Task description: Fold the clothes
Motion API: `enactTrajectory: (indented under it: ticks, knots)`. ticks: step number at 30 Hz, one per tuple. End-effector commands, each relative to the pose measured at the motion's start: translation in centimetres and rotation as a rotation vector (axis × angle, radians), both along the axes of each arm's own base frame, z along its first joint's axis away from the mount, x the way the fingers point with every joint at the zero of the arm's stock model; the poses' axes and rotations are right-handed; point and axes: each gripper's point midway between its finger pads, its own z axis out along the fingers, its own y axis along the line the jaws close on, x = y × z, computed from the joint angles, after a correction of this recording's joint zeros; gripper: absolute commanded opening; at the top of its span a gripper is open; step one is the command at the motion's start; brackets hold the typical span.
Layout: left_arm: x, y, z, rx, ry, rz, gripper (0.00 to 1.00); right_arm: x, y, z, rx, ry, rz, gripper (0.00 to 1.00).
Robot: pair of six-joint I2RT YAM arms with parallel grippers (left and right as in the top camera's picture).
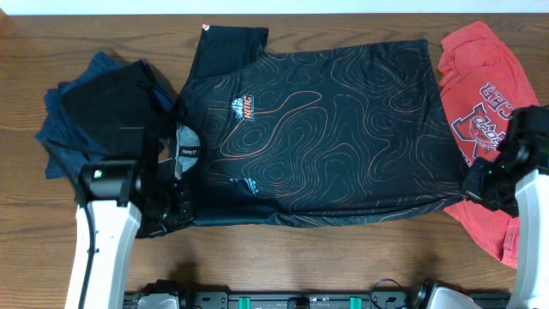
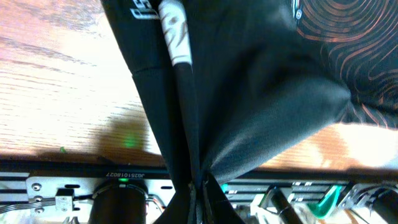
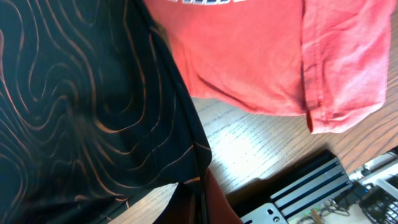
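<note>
Next, my left gripper needs to lift away from my base, then lower over the jersey beside the collar.
The black jersey (image 1: pixel 326 129) with thin orange contour lines and an orange-white chest logo lies spread across the table, collar to the left. My left gripper (image 1: pixel 168 209) is shut on its near left sleeve; in the left wrist view the black cloth (image 2: pixel 249 106) runs bunched into the closed jaws (image 2: pixel 200 190). My right gripper (image 1: pixel 477 182) is shut on the jersey's near right hem corner; in the right wrist view the patterned cloth (image 3: pixel 87 106) is pinched between the jaws (image 3: pixel 200 193).
A red printed shirt (image 1: pixel 489 94) lies at the right, partly under the jersey and my right arm; it also shows in the right wrist view (image 3: pixel 261 56). A dark blue garment pile (image 1: pixel 94 107) lies at the left. The metal rail (image 1: pixel 300 300) runs along the table's near edge.
</note>
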Motion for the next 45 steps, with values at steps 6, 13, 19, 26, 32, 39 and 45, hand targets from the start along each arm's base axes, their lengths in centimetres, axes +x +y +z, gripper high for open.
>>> enactTrajectory:
  ticks: [6, 13, 19, 26, 32, 39, 45]
  knots:
    - [1.0, 2.9, 0.3, 0.155, -0.073, 0.165, 0.06, 0.3, -0.6, -0.5, -0.016, -0.011, -0.023, 0.01]
    - [5.7, 3.1, 0.2, 0.149, -0.212, 0.219, 0.06, 4.1, -0.7, -1.2, 0.008, -0.109, 0.025, 0.01]
    - [9.0, 4.5, -1.5, 0.222, -0.241, 0.266, 0.06, 7.1, -1.3, -2.8, 0.018, -0.151, 0.039, 0.01]
    - [12.7, 4.5, -4.4, 0.223, -0.235, 0.266, 0.06, 10.8, -1.0, -5.1, 0.082, -0.213, 0.081, 0.01]
    - [14.9, 4.6, -6.5, 0.222, -0.238, 0.266, 0.06, 13.0, -0.9, -7.2, 0.090, -0.225, 0.101, 0.01]
    - [16.8, 4.6, -7.7, 0.220, -0.270, 0.271, 0.06, 14.9, -0.2, -9.3, 0.092, -0.229, 0.136, 0.01]
    - [18.1, 4.6, -7.9, 0.217, -0.308, 0.275, 0.06, 16.0, 0.4, -10.5, 0.089, -0.235, 0.161, 0.01]
